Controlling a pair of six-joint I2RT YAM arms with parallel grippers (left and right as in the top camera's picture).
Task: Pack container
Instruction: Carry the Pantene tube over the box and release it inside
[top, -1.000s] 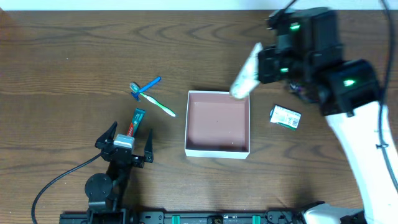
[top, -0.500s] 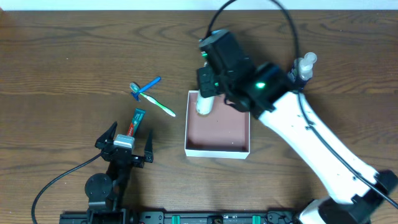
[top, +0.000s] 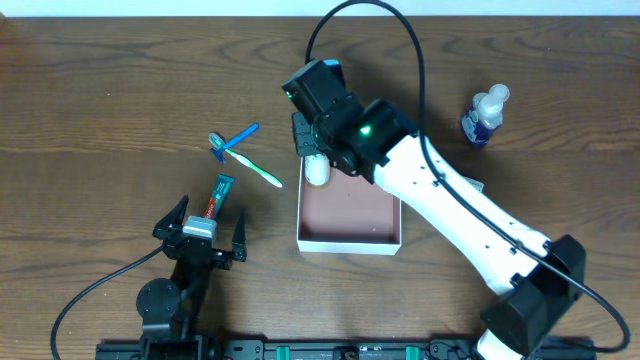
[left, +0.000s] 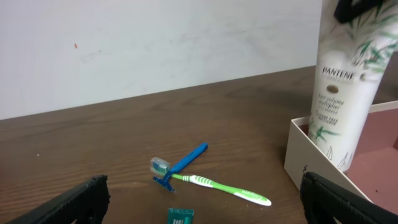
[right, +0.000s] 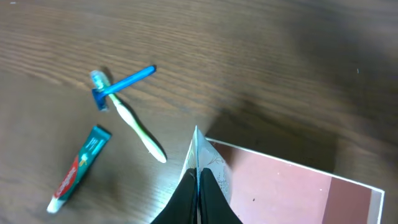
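Note:
My right gripper brings the tube down to the container's far corner by the green toothbrush below next and releases it, since the tube's lower end is inside.
The container (top: 349, 243) is a square white box with a pinkish-brown floor at the table's middle; it also shows in the left wrist view (left: 303, 147) and the right wrist view (right: 286, 193). My right gripper (top: 314, 152) is shut on the crimped end of a white Pantene tube (top: 317, 171). The tube hangs upright with its lower end inside the container's far left corner (left: 342, 93) (right: 210, 163). My left gripper (top: 200, 231) is open and empty, near the front left, just in front of a toothpaste tube (top: 218, 196).
A green toothbrush (top: 256, 168) and a blue razor (top: 233, 138) lie crossed left of the container. A blue spray bottle (top: 485, 115) stands at the far right. My right arm stretches diagonally over the container's right side.
My right arm has swung from the far right to the container's far left corner, carrying the tube. The spray bottle has come into view. The left arm has not moved.

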